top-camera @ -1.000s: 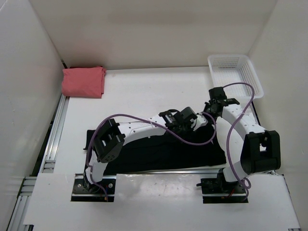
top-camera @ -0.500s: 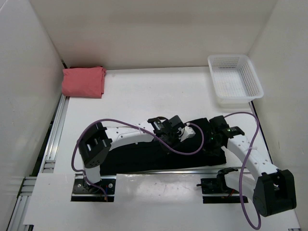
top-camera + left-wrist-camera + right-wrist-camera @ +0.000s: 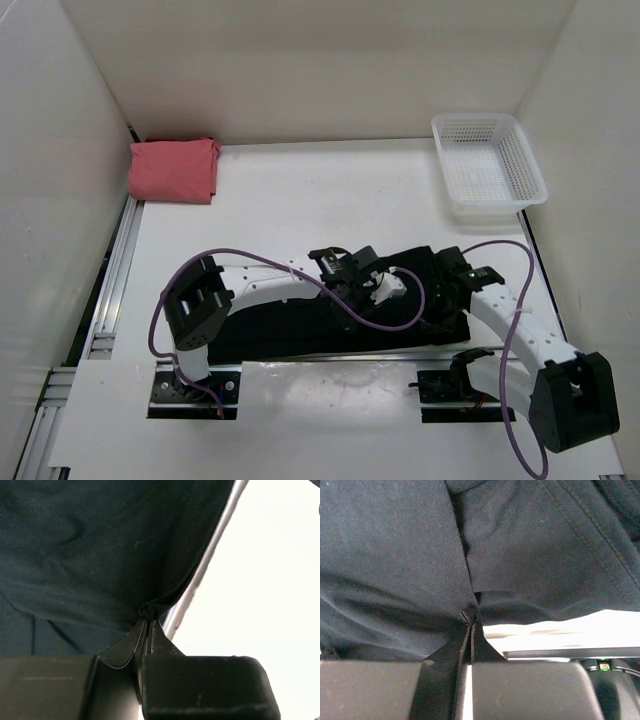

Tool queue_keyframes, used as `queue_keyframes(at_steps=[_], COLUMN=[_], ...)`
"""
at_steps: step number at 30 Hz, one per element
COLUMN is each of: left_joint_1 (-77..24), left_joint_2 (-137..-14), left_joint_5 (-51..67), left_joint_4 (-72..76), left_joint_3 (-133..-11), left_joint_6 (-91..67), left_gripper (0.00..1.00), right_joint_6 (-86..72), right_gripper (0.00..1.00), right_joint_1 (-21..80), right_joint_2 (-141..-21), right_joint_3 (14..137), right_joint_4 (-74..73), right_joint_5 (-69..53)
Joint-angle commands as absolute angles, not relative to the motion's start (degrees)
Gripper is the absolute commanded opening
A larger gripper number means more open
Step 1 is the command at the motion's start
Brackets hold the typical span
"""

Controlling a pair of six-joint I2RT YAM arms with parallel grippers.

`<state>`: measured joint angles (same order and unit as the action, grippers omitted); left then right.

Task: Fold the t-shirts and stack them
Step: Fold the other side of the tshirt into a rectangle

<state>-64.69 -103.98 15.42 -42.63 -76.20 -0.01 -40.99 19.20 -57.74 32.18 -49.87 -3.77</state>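
Note:
The pinch is at the table's near edge; my left gripper must next carry it outward over the black t-shirt toward its far edge (image 3: 408, 256) and release it.
A black t-shirt (image 3: 290, 335) lies flat along the near edge of the table, partly under both arms. My left gripper (image 3: 385, 290) is over its right half, shut on a pinch of black cloth (image 3: 90, 555); the tips (image 3: 148, 620) meet at the shirt's edge. Just to the right, my right gripper (image 3: 438, 300) is also shut on a bunched fold of the same shirt (image 3: 395, 555), its tips (image 3: 471, 617) closed tight. A salmon pink t-shirt (image 3: 172, 170) sits folded at the far left corner.
A white mesh basket (image 3: 490, 165) stands at the far right corner. White walls enclose the table on three sides. An aluminium rail (image 3: 115, 270) runs along the left edge. Purple cables loop off both arms.
My right gripper has pulled back from near the basket toward the near edge, bringing the shirt's right part with it. The left gripper has shifted nearer and slightly left.

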Motion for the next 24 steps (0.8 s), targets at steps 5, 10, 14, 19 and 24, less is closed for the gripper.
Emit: queue_keyframes(at_steps=[5, 10, 14, 19, 24], left_joint_1=[-65.0, -62.9, -58.4, -52.4, -50.1], left_joint_2=[-103.1, -105.2, -107.3, -108.8, -111.1], left_joint_5=[22.1, 20.8, 24.0, 26.3, 25.8], left_joint_4=[-48.8, -47.6, -47.6, -47.1, -46.0], left_joint_3=[-76.3, -78.6, -83.5, -86.7, -89.1], left_joint_6=[0.0, 0.0, 0.0, 0.0, 0.0], left_gripper=[0.1, 0.1, 0.1, 0.1, 0.1], right_joint_6=[-38.5, -36.7, -32.6, -28.0, -26.1], right_gripper=[0.0, 0.0, 0.0, 0.0, 0.0], right_joint_1=[21.6, 21.6, 20.6, 17.7, 15.6], right_joint_2=[-62.0, -66.6, -72.7, -82.4, -90.2], right_joint_3=[34.5, 39.4, 46.7, 54.7, 59.1], right_joint_4=[-51.9, -51.9, -51.3, -50.2, -49.7], right_joint_5=[-6.0, -4.0, -2.7, -3.3, -3.8])
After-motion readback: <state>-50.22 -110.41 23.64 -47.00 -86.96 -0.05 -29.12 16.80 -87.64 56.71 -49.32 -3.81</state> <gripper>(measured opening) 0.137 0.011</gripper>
